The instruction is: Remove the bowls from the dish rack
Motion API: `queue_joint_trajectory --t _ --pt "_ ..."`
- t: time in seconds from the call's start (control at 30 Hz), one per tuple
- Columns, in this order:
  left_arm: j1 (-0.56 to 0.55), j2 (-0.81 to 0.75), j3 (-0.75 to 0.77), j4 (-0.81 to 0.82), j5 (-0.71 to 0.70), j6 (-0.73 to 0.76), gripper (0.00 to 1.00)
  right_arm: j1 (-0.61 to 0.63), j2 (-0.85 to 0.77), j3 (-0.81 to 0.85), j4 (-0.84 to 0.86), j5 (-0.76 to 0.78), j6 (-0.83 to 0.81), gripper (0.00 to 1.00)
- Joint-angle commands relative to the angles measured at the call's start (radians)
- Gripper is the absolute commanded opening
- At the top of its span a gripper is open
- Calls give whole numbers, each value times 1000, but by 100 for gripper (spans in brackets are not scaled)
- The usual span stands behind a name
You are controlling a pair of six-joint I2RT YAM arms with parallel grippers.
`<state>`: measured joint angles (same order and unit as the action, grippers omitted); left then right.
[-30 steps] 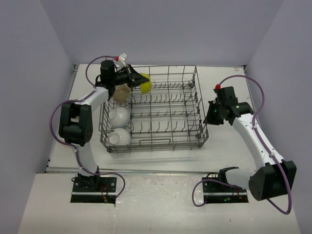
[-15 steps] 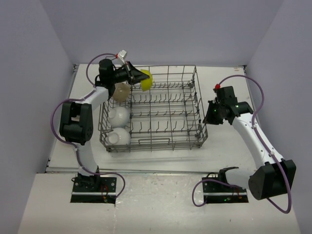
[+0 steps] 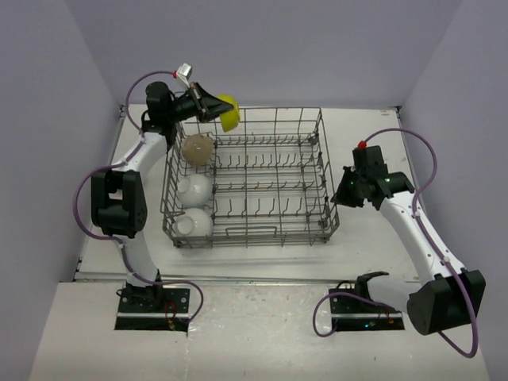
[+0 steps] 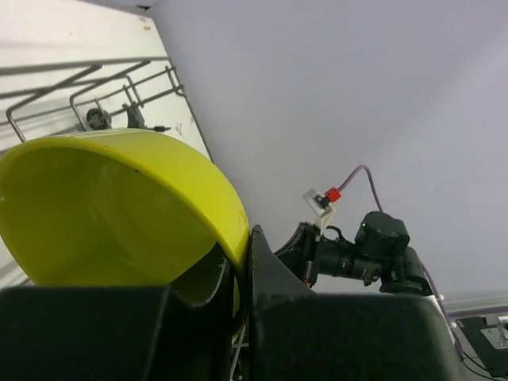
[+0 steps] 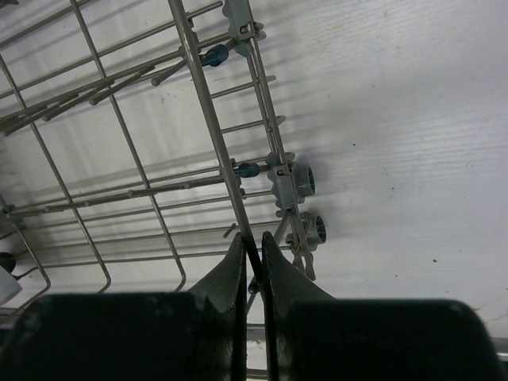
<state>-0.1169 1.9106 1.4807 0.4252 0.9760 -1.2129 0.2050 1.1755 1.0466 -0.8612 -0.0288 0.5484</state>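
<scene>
The yellow bowl next swings back in my left gripper to tabletop clear of the rack (image 3: 321, 159), left of it in the top view, for lowering and release.
The grey wire dish rack (image 3: 321, 159) stands mid-table. My left gripper (image 3: 214, 106) is shut on the rim of a yellow bowl (image 3: 229, 113), held in the air over the rack's far left corner. In the left wrist view the bowl (image 4: 103, 206) fills the left side, its wall pinched between the left gripper's (image 4: 242, 254) fingers. A beige bowl (image 3: 197, 148) and two white bowls (image 3: 194, 189) (image 3: 194, 224) stand in the rack's left column. My right gripper (image 3: 340, 194) (image 5: 254, 246) is shut on the rack's (image 5: 206, 87) right rim wire.
The rack's small wheels (image 5: 305, 181) rest on the white table (image 5: 397, 119) beside my right gripper. Purple walls close in the table at the back and sides. Bare tabletop (image 3: 373, 238) lies to the right of the rack.
My left gripper has lifted the yellow bowl up and back toward the far left, out of the rack's far corner. The right gripper still holds the rack's rim.
</scene>
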Motion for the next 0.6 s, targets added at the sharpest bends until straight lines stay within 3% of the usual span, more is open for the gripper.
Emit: queue_joint_trajectory --t 0.0,0.13,0.23,0.57 --pt "6 -90 81 24 -17 -16 0 -18 -36 -25 -58 170 97 0" --pt "8 -122 150 -74 -63 48 0 -18 -54 -40 -65 181 134 0" --pt "13 -146 214 -256 -128 140 0 -19 -59 -45 -68 188 137 0" --pt "117 -321 205 -613 -333 355 0 -79 -68 -25 -73 195 96 0"
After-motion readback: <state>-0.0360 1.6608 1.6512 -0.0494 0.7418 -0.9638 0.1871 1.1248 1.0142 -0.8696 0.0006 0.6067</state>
